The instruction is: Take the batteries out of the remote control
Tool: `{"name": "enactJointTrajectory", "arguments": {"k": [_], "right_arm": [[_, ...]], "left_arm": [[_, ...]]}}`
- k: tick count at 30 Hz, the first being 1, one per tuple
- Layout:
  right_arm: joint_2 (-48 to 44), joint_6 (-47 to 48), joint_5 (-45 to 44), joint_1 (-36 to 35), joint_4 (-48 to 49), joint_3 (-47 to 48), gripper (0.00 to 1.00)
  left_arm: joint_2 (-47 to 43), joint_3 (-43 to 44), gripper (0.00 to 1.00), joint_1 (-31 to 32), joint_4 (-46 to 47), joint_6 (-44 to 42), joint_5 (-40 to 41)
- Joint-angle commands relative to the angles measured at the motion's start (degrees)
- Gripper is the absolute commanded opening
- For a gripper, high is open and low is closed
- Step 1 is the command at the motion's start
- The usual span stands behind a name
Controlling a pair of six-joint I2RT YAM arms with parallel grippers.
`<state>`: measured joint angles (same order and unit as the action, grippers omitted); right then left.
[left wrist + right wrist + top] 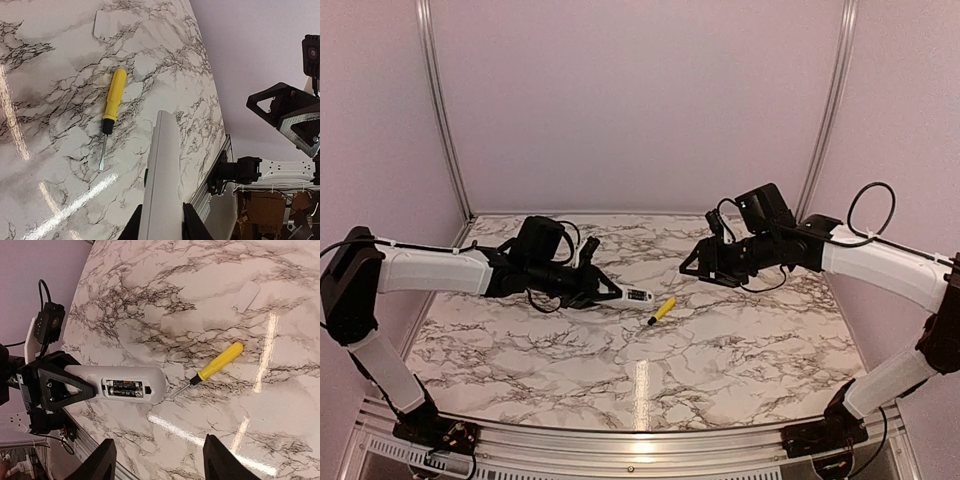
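I will next lower my left gripper and set the white remote control point(634, 295) on the empty marble beside the screwdriver's tip.
My left gripper point(603, 290) is shut on the white remote control point(634, 295) and holds it above the marble table, its free end pointing toward the middle. In the left wrist view the remote point(161, 175) sits between the two black fingers. In the right wrist view the remote point(125, 384) shows its open compartment with the two dark batteries point(123, 387) lying side by side inside. My right gripper point(702, 265) is open and empty, up in the air to the right of the remote; its jaws point(160, 462) stand wide apart.
A yellow-handled screwdriver point(661, 310) lies on the table just right of the remote's end; it also shows in both wrist views point(112, 102) point(218, 362). A small pale cover plate point(247, 296) lies flat farther back point(107, 22). Metal rails edge the table.
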<state>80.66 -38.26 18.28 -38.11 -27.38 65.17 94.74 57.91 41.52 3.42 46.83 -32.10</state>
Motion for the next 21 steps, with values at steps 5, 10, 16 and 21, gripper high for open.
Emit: {"name": "enactJointTrajectory", "arguments": {"k": [5,10,16,21], "right_arm": [[0.9,3.1,-4.9,-0.5,-6.5,4.9,0.60],[1.6,4.4,-5.8,-0.6,-8.2,6.0,0.62],[1.7,4.8,-5.8,-0.6,-8.9,5.6,0.62],[1.1,4.7,-5.9,-0.6,-9.3,5.2,0.63]], "left_arm": [[-4.3,-7.7,0.00,-0.2,-3.3,-4.9,3.5],[-4.3,-11.3,0.00,-0.4,-2.7,-5.5,4.6],[-2.1,-13.3,0.00,-1.0,-1.8,-6.2,4.9],[0.5,-12.9,0.00,-1.4,-1.9,-7.8,4.6]]}}
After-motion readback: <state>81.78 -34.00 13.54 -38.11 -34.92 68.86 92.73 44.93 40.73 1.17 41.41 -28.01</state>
